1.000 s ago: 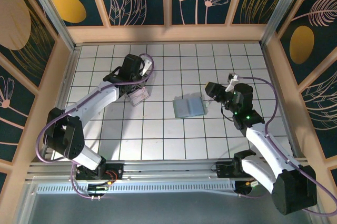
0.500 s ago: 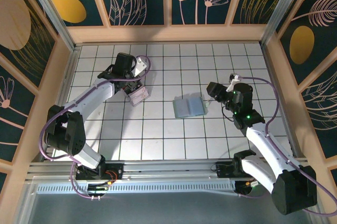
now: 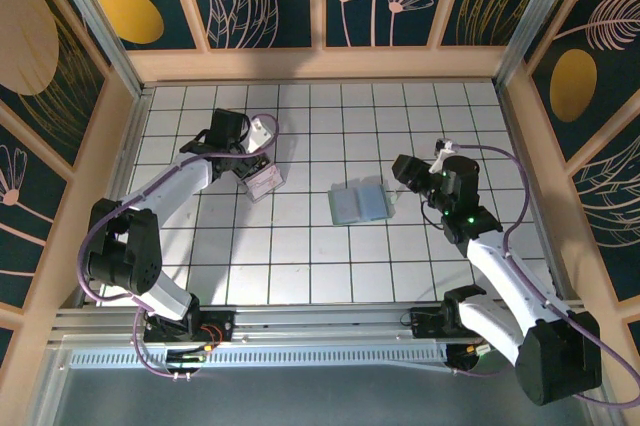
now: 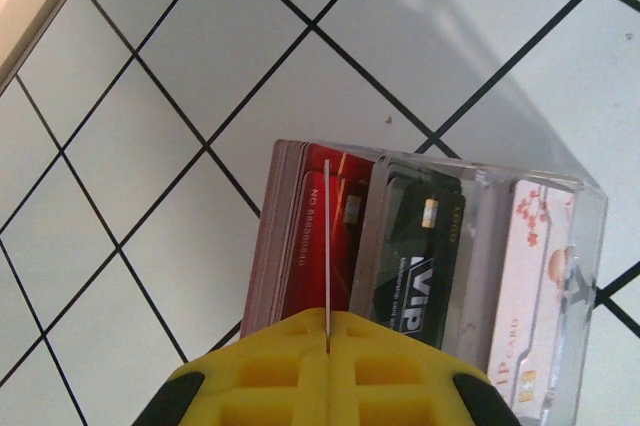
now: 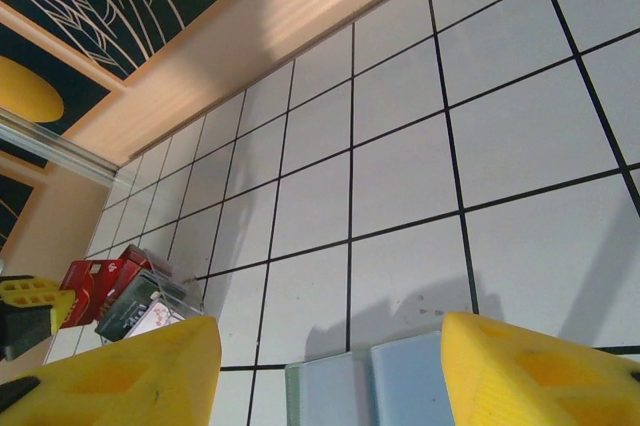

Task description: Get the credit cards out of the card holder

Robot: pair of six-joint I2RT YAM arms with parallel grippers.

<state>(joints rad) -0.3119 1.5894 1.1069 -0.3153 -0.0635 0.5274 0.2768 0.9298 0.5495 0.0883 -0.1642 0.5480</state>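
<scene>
My left gripper will next lower the edge-on card into the box's slot with the red cards and then let go of it, because the card already hangs right over that slot.
The card holder (image 3: 358, 202) lies open and flat on the tiled table, two pale blue-green panels side by side; its far edge shows in the right wrist view (image 5: 380, 386). My right gripper (image 3: 403, 174) hovers just right of it, open, with nothing between its yellow fingers (image 5: 330, 376). My left gripper (image 3: 252, 153) is at the far left, shut on a thin credit card (image 4: 327, 236) seen edge-on as a white line. The card hangs over a clear box (image 4: 480, 276).
The clear box (image 3: 263, 182) holds red, black and white-pink cards standing side by side; it also shows at the left of the right wrist view (image 5: 140, 306). Wooden walls (image 3: 320, 63) ring the table. Bare tiles (image 3: 300, 256) lie between box, holder and arm bases.
The left wrist has swung leftward and turned above the clear box, still pinching the card. The right arm and the card holder have not moved.
</scene>
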